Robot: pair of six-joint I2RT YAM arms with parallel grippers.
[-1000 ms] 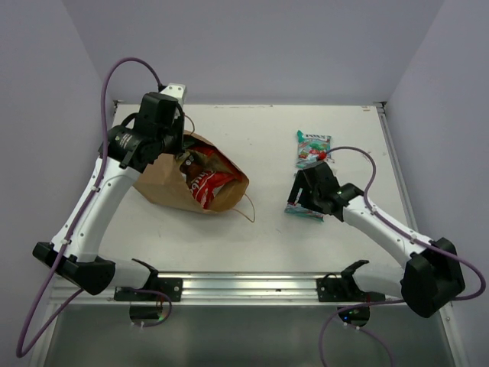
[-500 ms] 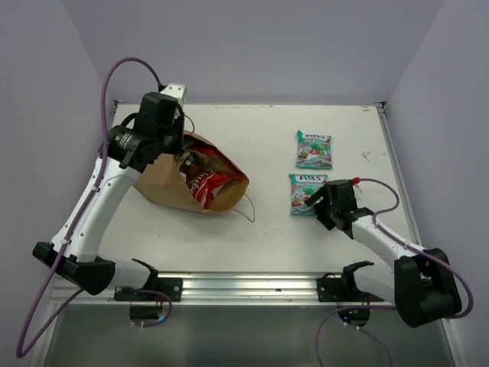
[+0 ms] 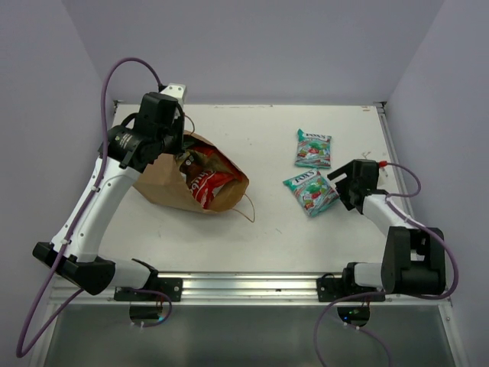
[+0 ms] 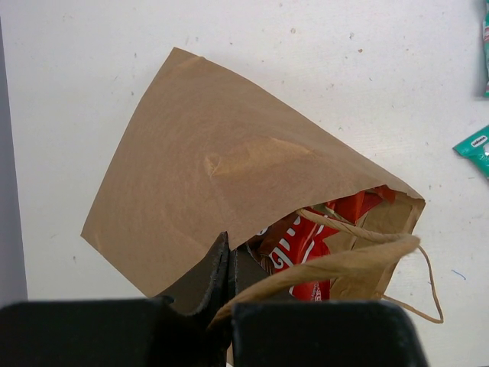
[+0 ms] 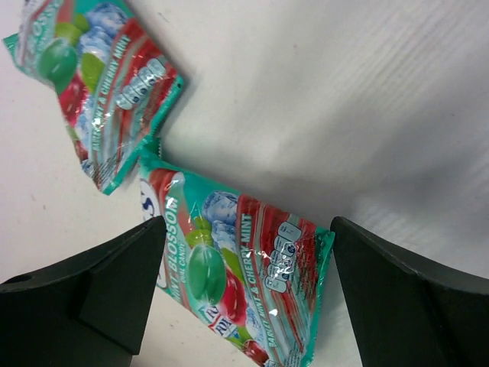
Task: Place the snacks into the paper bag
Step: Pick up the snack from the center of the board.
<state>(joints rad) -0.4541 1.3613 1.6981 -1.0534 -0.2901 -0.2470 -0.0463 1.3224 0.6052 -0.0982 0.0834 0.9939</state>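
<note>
The right gripper moves back next, then down and toward the paper bag (image 3: pixel 164 187), to get onto the near candy packet's striped edge.
The brown paper bag (image 3: pixel 164 187) lies on its side at the left, mouth facing right, with red snack packets (image 3: pixel 208 183) inside. My left gripper (image 3: pixel 178 155) is shut on the bag's upper rim and holds the mouth open; in the left wrist view the bag (image 4: pixel 229 153), a red packet (image 4: pixel 306 245) and a loop handle (image 4: pixel 359 256) show. Two green multicoloured candy packets lie on the table at the right, a far one (image 3: pixel 314 148) and a near, tilted one (image 3: pixel 311 191). My right gripper (image 3: pixel 345 186) is open just right of the near packet (image 5: pixel 244 275), which lies between its fingers (image 5: pixel 99 283).
A loose handle loop (image 3: pixel 248 208) trails from the bag's mouth onto the table. The far candy packet (image 5: pixel 95 84) lies close beside the near one. Walls stand at the back and on both sides. A metal rail (image 3: pixel 252 287) runs along the near edge.
My right arm has drawn back to the right, off the near candy packet. That packet has turned and now lies tilted. The left arm and the bag have not moved.
</note>
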